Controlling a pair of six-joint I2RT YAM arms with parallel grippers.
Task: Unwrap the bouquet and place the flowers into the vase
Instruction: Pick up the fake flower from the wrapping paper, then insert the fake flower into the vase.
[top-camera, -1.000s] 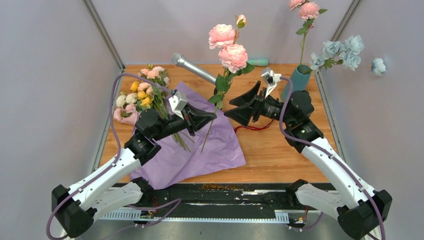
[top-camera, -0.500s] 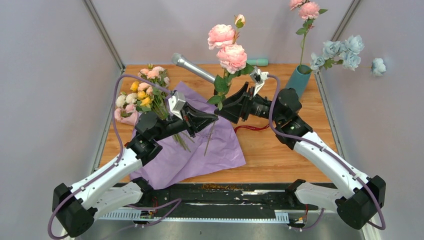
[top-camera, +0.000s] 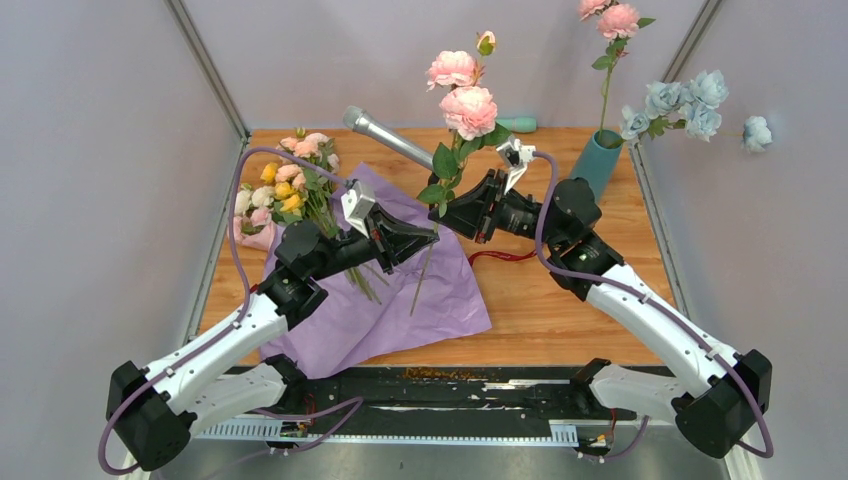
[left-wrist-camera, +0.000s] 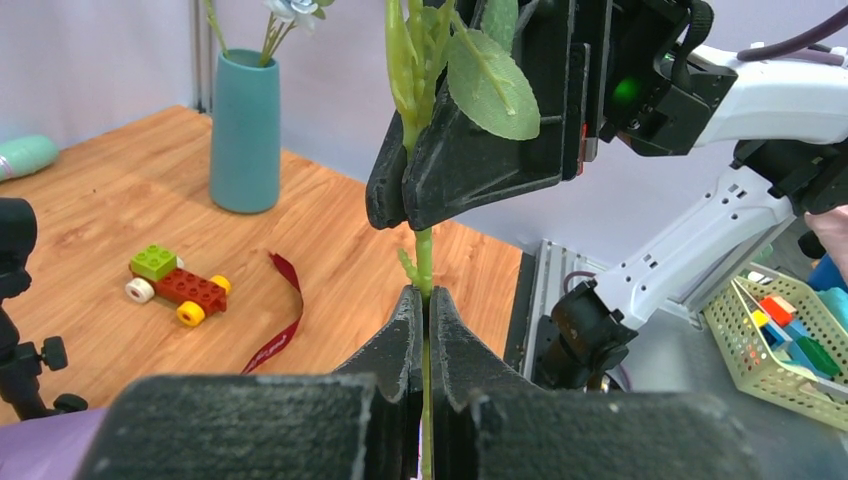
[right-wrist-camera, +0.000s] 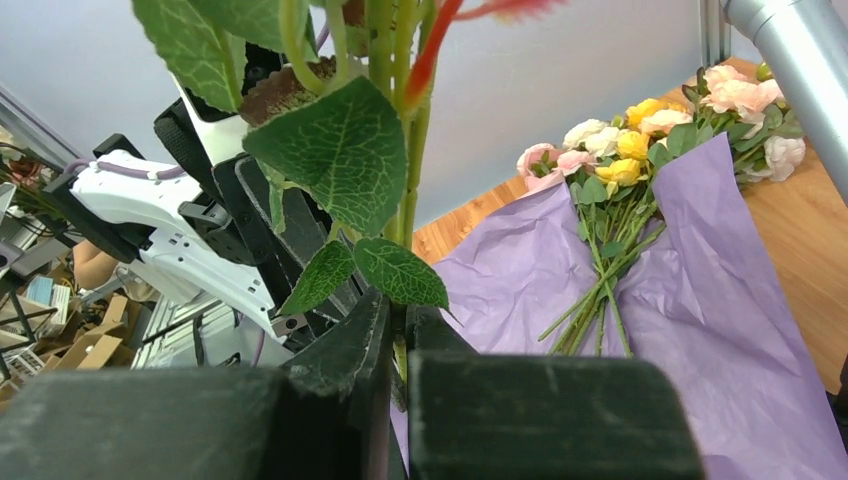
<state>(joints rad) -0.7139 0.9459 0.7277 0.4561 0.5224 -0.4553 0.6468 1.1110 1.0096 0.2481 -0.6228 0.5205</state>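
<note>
The stem's bare end points down, so my right gripper should move up and outward over the vase's opening (top-camera: 606, 139), then lower the stem inside and release it.
A flower stem with two pink roses (top-camera: 468, 108) stands upright over the purple paper wrap (top-camera: 400, 300). My left gripper (top-camera: 432, 233) (left-wrist-camera: 424, 295) is shut on the thin green stem (left-wrist-camera: 424, 262) low down. Just above it my right gripper (top-camera: 442, 205) (right-wrist-camera: 400, 312) is shut on the same stem (right-wrist-camera: 410, 190), under its leaves. The rest of the bouquet (top-camera: 285, 185) (right-wrist-camera: 640, 140) lies at the paper's far left edge. The teal vase (top-camera: 597, 160) (left-wrist-camera: 245, 130) stands at the back right with one pink flower in it. The dark red ribbon (top-camera: 505, 257) (left-wrist-camera: 280, 320) lies loose on the table.
A silver microphone (top-camera: 385, 137) on a stand leans behind the held flower. Pale blue flowers (top-camera: 680, 105) also lean out of the vase. A mint rod (top-camera: 515, 124) lies at the back edge. A toy brick car (left-wrist-camera: 175, 285) sits near the ribbon.
My right gripper has moved left to the stem and shut on it above the left gripper. The roses have shifted slightly right and up. The left gripper has kept its grip.
</note>
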